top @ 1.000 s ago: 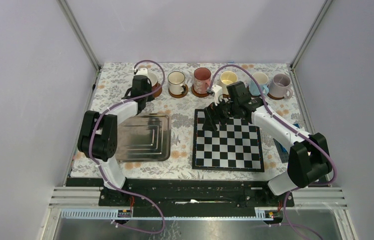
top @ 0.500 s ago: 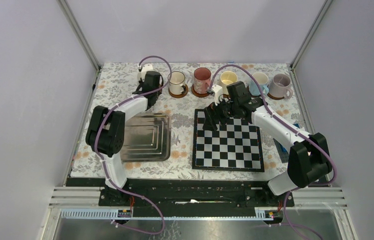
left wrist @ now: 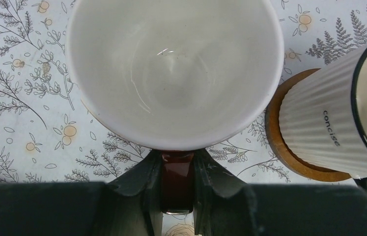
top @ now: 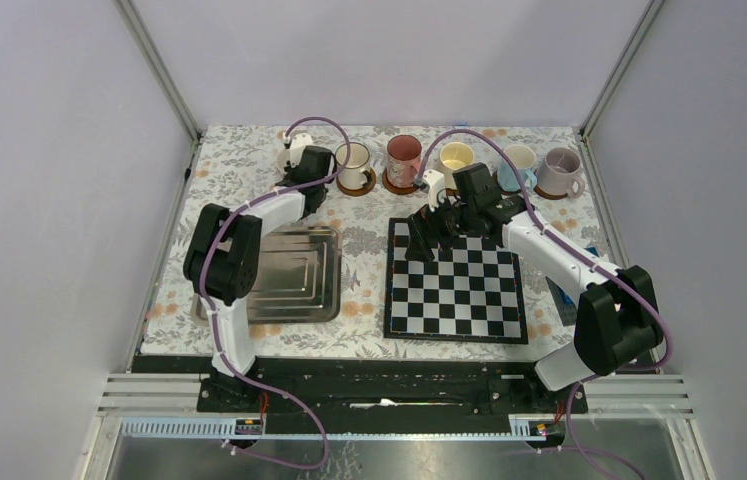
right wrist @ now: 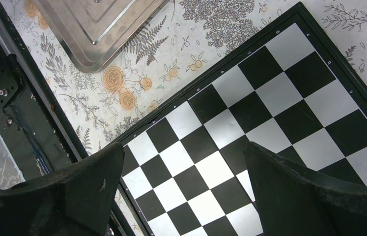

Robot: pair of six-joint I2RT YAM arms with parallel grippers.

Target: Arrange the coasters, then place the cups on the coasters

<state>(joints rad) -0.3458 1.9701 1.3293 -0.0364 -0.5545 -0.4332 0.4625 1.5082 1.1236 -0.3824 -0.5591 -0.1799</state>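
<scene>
My left gripper holds the dark-red handle (left wrist: 177, 184) and next needs to lower slightly toward the white ribbed cup (left wrist: 324, 118) and release it, as the wide cup lines up with the row of cups.
My left gripper (left wrist: 177, 158) is shut on the dark-red handle (left wrist: 177, 184) of the wide cup (left wrist: 174, 73), whose white inside fills the left wrist view. What lies under this cup is hidden. To its right a white ribbed cup (left wrist: 326, 132) stands on a brown coaster (left wrist: 280, 147). From above, the left gripper (top: 307, 172) is at the back left of the cup row: white (top: 353, 163), pink (top: 403, 158), cream-yellow (top: 456, 156), light blue (top: 520, 158), lilac (top: 558, 170). My right gripper (top: 427, 236) (right wrist: 183, 189) hangs open over the chessboard (right wrist: 269, 98), holding nothing.
The metal tray (top: 294, 275) (right wrist: 98, 24) lies front left on the flowered cloth. The chessboard (top: 459, 295) lies front right. The right arm crosses in front of the cream-yellow and light-blue cups. The booth walls and frame posts close in the back and both sides.
The left arm has swung a little right, turning the wide cup by its handle about in place. The right arm has not moved.
</scene>
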